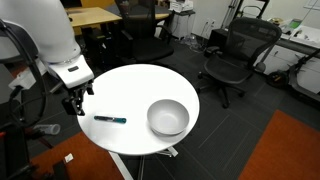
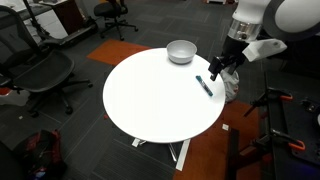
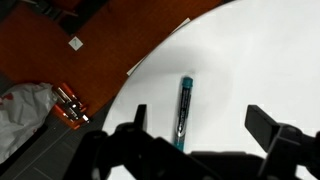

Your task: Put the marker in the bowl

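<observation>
The marker is below and outward of the gripper, so the gripper needs to move outward and down next, with its open fingers on either side of the marker's dark middle (image 1: 109, 119) (image 3: 183, 117).
The marker (image 1: 110, 119), a thin dark stick with a teal end, lies flat on the round white table (image 1: 135, 90). It also shows in an exterior view (image 2: 204, 85) and in the wrist view (image 3: 183, 110). The light-grey bowl (image 1: 168, 117) stands upright and empty to the marker's side, also seen near the far table edge (image 2: 181, 51). My gripper (image 1: 76, 103) (image 2: 218, 67) hangs open above the table edge, a short way from the marker. In the wrist view the open jaws (image 3: 200, 125) straddle the marker from above without touching it.
Black office chairs (image 1: 236, 55) and desks stand behind the table. A chair (image 2: 40, 75) stands beside the table. The floor has orange-red carpet patches (image 3: 60, 60). A crumpled white bag (image 3: 25, 110) lies on the floor below the table edge.
</observation>
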Controlling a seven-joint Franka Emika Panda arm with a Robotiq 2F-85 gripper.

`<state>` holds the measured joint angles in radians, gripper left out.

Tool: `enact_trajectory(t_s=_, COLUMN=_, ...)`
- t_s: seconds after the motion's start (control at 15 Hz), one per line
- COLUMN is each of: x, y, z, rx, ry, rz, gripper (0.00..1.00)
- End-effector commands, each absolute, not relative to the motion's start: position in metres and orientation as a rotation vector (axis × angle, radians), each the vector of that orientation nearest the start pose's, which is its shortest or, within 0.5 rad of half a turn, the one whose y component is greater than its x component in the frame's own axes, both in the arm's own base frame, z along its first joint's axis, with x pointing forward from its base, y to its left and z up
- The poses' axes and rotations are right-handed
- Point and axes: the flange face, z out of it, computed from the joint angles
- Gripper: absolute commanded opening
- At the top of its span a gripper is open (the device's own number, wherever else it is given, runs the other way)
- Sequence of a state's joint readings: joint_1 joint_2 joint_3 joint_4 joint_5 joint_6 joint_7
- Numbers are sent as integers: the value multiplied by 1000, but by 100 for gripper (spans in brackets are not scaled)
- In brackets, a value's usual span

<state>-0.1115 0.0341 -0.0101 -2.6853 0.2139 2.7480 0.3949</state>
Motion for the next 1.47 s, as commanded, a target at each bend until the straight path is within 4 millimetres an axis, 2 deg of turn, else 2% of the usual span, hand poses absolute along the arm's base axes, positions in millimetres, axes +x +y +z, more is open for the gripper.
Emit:
enact_trajectory(t_s=0.0, x=426, y=-63, z=207, rx=-2842, ry=1115, rz=-41, gripper=100)
enact_trajectory(t_s=0.8, x=465, y=-82, z=158, rx=-2884, ry=1153, rz=-75, gripper=100)
enact_trajectory(t_s=1.4, x=477, y=-85, z=137, rx=-2924, ry=1158, rz=-81, gripper=100)
